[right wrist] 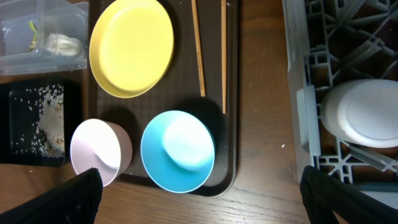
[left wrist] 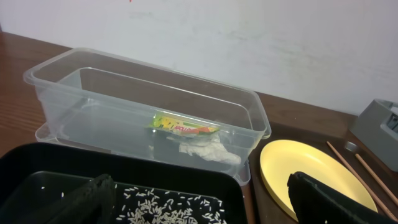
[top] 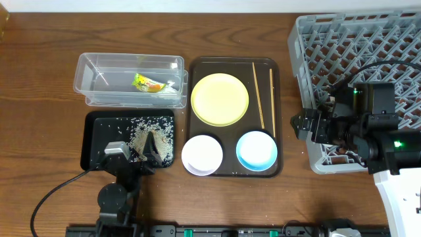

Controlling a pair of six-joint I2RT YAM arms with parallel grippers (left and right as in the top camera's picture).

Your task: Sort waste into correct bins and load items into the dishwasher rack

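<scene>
The right gripper moves down, away from the rack and slightly back onto the blue bowl's rim facing the grey rack [top: 368,46] next, since that bowl's rim stands clear.
The snack wrapper [top: 148,83] and white scrap [left wrist: 208,149] lie in the clear tub [top: 99,66]. Rice scraps [top: 148,135] lie in the black tray [top: 95,141]. My left gripper [top: 143,148] hovers open and empty over that rice [left wrist: 174,205]. The yellow plate [top: 220,99], white bowl [top: 202,154], blue bowl [top: 255,150] and two chopsticks [top: 258,95] sit on the brown serving tray [top: 276,164]. My right gripper [top: 299,124] is open and empty over the left edge of the grey rack [top: 368,46], to the right of the serving tray.
A white round object [right wrist: 364,112] sits in the rack's near left corner, hidden under my right arm in the overhead view. The rack's left wall [right wrist: 305,118] is close to the right finger. A wall stands behind the tub [left wrist: 249,37].
</scene>
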